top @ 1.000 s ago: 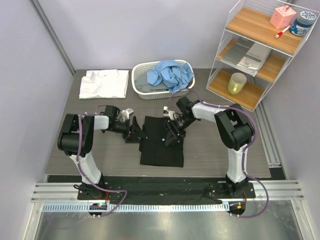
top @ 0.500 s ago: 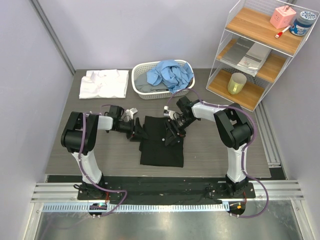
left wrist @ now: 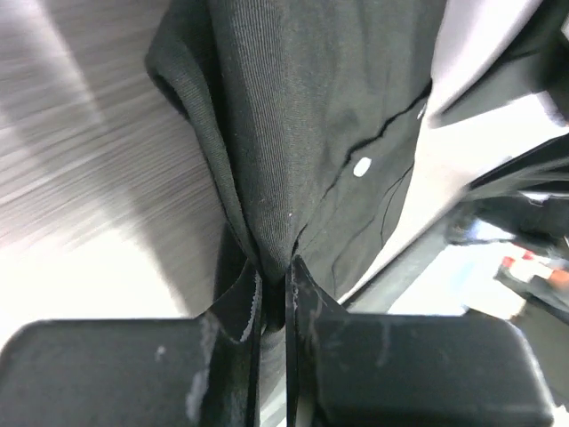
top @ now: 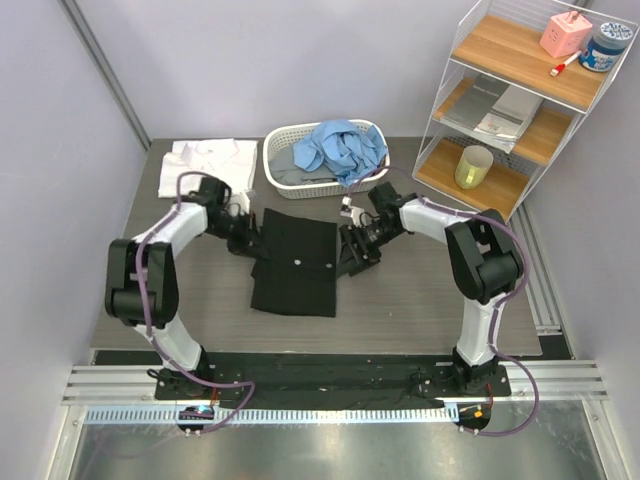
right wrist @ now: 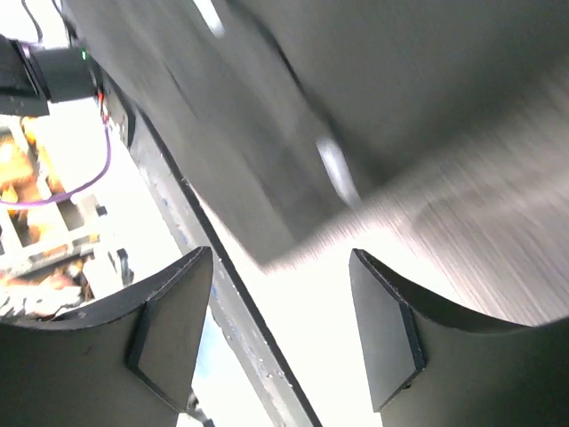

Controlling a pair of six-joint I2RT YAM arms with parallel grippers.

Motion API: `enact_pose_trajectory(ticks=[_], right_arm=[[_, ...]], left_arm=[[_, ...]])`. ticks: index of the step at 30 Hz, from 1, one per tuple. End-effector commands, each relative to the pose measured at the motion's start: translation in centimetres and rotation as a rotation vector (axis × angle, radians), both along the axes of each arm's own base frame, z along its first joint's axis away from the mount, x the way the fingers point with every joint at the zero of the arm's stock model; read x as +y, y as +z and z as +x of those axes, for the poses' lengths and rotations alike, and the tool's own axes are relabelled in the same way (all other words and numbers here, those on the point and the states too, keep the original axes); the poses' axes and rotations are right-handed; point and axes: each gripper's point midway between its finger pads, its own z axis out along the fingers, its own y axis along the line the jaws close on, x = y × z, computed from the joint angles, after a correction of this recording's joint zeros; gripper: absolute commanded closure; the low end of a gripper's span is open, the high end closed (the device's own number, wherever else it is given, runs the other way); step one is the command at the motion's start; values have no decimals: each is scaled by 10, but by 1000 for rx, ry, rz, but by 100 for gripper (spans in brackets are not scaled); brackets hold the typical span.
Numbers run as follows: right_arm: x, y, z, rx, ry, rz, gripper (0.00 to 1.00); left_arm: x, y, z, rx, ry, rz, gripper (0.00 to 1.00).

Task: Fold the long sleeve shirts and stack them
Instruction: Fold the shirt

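Observation:
Mid-table lies right of my left gripper in the top view, so next my left gripper should raise the pinched fold, swing it over there, lower and release it.
The black long sleeve shirt (top: 295, 262) lies folded into a rectangle mid-table, small white buttons showing. My left gripper (top: 250, 241) is shut on a pinched fold at the shirt's left edge. In the left wrist view the black cloth (left wrist: 293, 133) bunches up between the closed fingertips of the left gripper (left wrist: 274, 271). My right gripper (top: 352, 256) stands open just off the shirt's right edge, with nothing between its fingers (right wrist: 391, 338). A folded white shirt (top: 208, 167) lies at the back left. A light blue shirt (top: 340, 148) is heaped in the basket.
The white slatted basket (top: 277, 160) stands at the back centre, with grey cloth under the blue shirt. A wire-and-wood shelf unit (top: 500, 110) with a yellow cup and small items stands at the back right. Walls close in the left side and the back.
My left gripper shut on the black shirt's left edge and pulled it left and toward the back. The right gripper came off the shirt and now sits beside its right edge.

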Motion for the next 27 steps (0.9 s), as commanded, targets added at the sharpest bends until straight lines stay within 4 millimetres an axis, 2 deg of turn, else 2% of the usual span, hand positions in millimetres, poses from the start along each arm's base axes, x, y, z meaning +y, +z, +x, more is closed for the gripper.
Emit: enact_pose_trajectory(ticks=[1,2,3,4,5,6,7,8,9,10,11,12,13,14,15,17,18,19,20,21,22,23,25,26,27], right_arm=[[-18,33,15,-110,-71,24,31],[-23,35,17,-113,-85,29,31],[-25,37,16,-114,-90,34,31],[-27,41,13,-122,-93,38,31],[-29,44,12,-123,-96,49,31],[-31,43,8,-114,-97,53,31],[-31,47,7,-122,-98,59,31],[-32,48,5,-120,-97,66,31],[-33,46,2,-108,-99,66,30],[-34,47,1,-107,-99,72,31],[-34,47,-1,-104,-98,76,31],[-37,44,-3,-95,-103,72,30],[-37,44,-4,-89,-105,76,31],[-38,44,-5,-85,-105,80,30],[-41,43,-8,-69,-113,88,30],[-45,42,-9,-59,-127,91,31],[-48,39,-12,-50,-131,87,30],[-52,38,-10,-47,-144,85,30],[-55,37,-10,-48,-150,81,30],[-58,36,-11,-47,-157,79,31],[-63,36,-10,-38,-172,74,30],[-66,36,-11,-33,-175,74,30],[-74,38,-12,-26,-194,70,30],[-77,38,-12,-25,-199,69,30],[-80,40,-13,-19,-211,66,30]], left_arm=[[73,51,-24,-31,-31,337,100],[80,64,-23,-45,-32,374,100],[87,92,-7,-149,-63,419,100],[105,108,-10,-150,-61,516,100],[111,123,-6,-175,-70,556,100],[112,160,11,-288,-79,603,100],[116,169,2,-260,-106,646,100],[123,170,6,-249,-124,729,100],[113,178,6,-291,-175,774,100],[112,176,9,-316,-201,830,100],[109,172,8,-320,-235,876,100],[90,164,3,-326,-303,880,100],[84,144,-2,-295,-337,916,100],[82,134,-1,-295,-366,980,100],[63,117,-5,-285,-438,993,100],[44,85,-13,-227,-463,979,100],[20,63,-24,-181,-522,926,100],[7,48,-26,-166,-535,913,100],[-14,36,-36,-160,-590,900,100],[-30,15,-46,-99,-610,877,100],[-43,5,-49,-99,-624,866,100],[-62,-2,-62,-122,-684,875,100],[-81,-19,-75,-120,-732,866,100],[-93,-23,-87,-119,-744,849,100],[-106,-22,-86,-146,-747,824,100]])
